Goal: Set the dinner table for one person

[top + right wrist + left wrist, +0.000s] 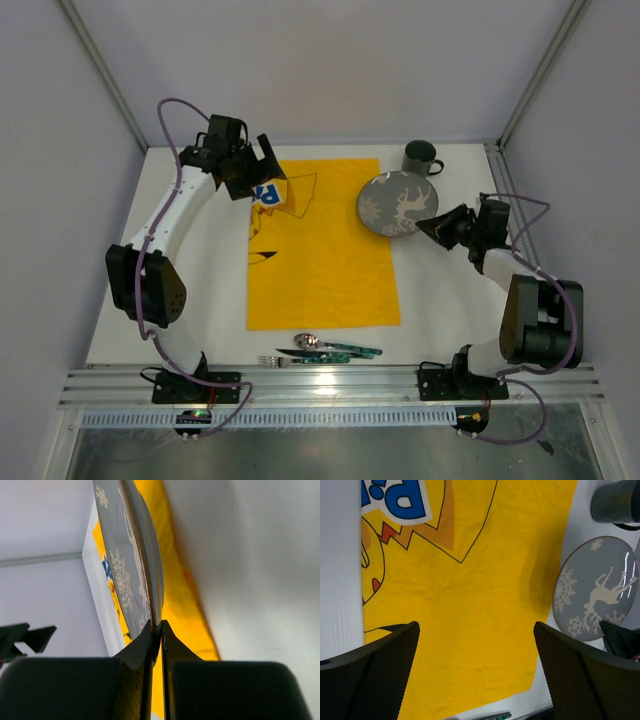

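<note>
I next need to take the plate left in the top view with my right gripper and release it down on the cloth's middle (315, 238), which is bare.
A yellow cartoon-printed cloth (320, 245) lies flat on the white dinner table (200, 290). A grey plate with a white deer and snowflakes (396, 203) is held in the air over the cloth's right edge, toward the back; my right gripper (428, 225) is shut on its right rim. The right wrist view shows the plate (131, 560) edge-on between the shut fingers. A dark green mug (422, 158) stands behind the plate. My left gripper (258, 170) is open and empty above the cloth's far left corner; its wrist view shows the cloth (470, 610), the plate (597, 587) and the mug (615, 502).
A spoon (308, 341), a knife and a fork with teal patterned handles (345, 351) lie on the table near the front edge, just below the cloth. Grey walls and metal frame posts enclose the table on three sides.
</note>
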Controlling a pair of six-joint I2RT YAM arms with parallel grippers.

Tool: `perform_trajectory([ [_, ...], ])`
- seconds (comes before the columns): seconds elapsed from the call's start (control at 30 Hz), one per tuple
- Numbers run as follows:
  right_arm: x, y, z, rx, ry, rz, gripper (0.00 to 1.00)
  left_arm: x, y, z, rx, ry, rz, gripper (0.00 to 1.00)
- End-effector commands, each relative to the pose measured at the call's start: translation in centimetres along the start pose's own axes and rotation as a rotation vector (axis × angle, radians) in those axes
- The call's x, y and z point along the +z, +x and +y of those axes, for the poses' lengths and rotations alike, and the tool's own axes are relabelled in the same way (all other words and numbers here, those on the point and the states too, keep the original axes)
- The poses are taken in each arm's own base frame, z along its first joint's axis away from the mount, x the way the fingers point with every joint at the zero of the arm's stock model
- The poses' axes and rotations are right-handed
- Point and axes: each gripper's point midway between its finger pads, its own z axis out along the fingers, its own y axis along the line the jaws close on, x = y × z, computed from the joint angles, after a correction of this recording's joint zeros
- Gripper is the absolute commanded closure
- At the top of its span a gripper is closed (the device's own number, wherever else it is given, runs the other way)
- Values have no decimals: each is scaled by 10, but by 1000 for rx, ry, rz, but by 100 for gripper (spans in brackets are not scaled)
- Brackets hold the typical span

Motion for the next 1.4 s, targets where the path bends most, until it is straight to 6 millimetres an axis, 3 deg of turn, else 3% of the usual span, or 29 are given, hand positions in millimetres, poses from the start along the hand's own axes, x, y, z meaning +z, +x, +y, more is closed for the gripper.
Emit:
perform_trajectory([
  [0.0, 6, 11, 86, -159, -228, 28, 97, 1, -5, -4, 28, 15, -20, 1],
  [0.27, 40, 70, 109, -204, -254, 171, 97, -5, -11, 4, 46, -33, -50, 1],
  [0.53, 69, 118, 107, -213, -241, 290, 97, -10, -16, 5, 57, -53, -65, 1],
  [0.8, 82, 162, 105, -226, -236, 388, 97, -8, -14, 9, 58, -71, -58, 1],
  [1.37, 91, 180, 97, -224, -220, 439, 97, -7, -13, 11, 56, -78, -59, 1],
])
